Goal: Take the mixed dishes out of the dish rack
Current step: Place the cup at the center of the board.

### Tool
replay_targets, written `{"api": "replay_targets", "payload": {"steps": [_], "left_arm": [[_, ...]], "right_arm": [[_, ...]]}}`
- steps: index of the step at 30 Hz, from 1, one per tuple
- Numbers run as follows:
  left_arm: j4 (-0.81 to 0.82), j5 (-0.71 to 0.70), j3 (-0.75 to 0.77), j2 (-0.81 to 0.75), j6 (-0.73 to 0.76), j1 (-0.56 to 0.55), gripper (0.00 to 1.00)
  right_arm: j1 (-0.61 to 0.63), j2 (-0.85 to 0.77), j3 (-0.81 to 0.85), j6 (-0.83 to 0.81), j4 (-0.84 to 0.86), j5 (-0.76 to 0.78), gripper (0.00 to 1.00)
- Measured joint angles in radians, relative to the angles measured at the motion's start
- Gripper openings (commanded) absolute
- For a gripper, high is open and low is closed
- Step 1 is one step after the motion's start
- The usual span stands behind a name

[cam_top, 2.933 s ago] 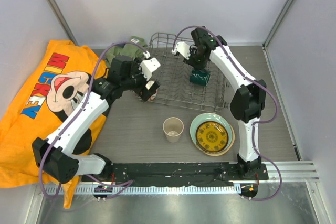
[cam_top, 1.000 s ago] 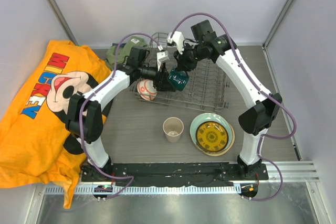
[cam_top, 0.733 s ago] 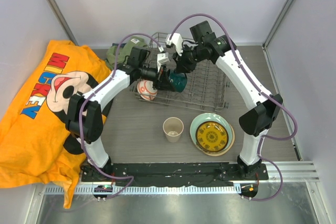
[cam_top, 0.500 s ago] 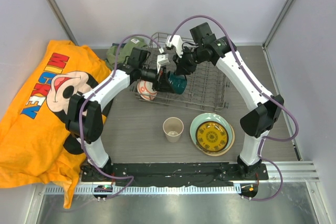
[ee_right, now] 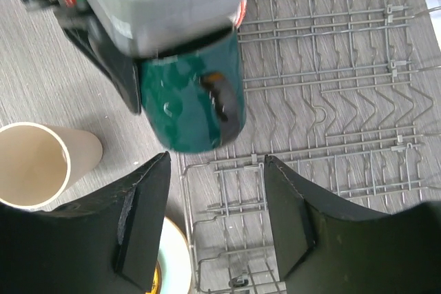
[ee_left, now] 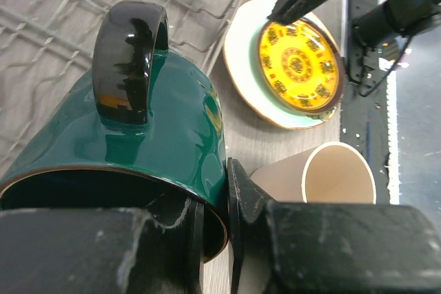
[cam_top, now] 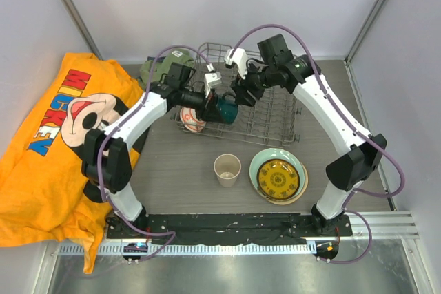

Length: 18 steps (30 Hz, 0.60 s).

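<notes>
My left gripper draws back, lowers the mug (cam_top: 226, 108) and releases it next on the bare tabletop beside the beige cup, which lies below and back from the gripper.
The dark teal mug (cam_top: 226, 108) hangs on its side over the front left of the grey wire dish rack (cam_top: 270, 111). My left gripper (cam_top: 212, 103) is shut on its rim, one finger inside and one outside, as the left wrist view shows at the mug (ee_left: 158, 129) and gripper (ee_left: 212, 191). My right gripper (cam_top: 242, 90) stands open just right of the mug, holding nothing; its wrist view shows the mug (ee_right: 193, 101) beyond its gripper (ee_right: 217, 160). The beige cup (cam_top: 227, 169) stands on the table. The yellow plate (cam_top: 278, 179) lies on the green plate (cam_top: 258, 163).
A red-orange and white bowl (cam_top: 192, 119) sits at the rack's left end under my left arm. An orange Mickey shirt (cam_top: 48, 142) covers the table's left side. A green cloth (cam_top: 162, 68) lies by the rack's back left corner. The enclosure walls stand close at the left, back and right.
My left gripper has closed on the mug's rim. My right gripper has opened, let the mug go and drawn back a little to the right.
</notes>
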Motion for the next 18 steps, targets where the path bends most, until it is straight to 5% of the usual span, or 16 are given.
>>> {"api": "replay_targets", "payload": {"steps": [18], "left_arm": [[-0.299, -0.318, -0.085, -0.328, 0.099, 0.005, 0.0]], "right_arm": [[0.0, -0.243, -0.273, 0.031, 0.157, 0.09, 0.63]]}}
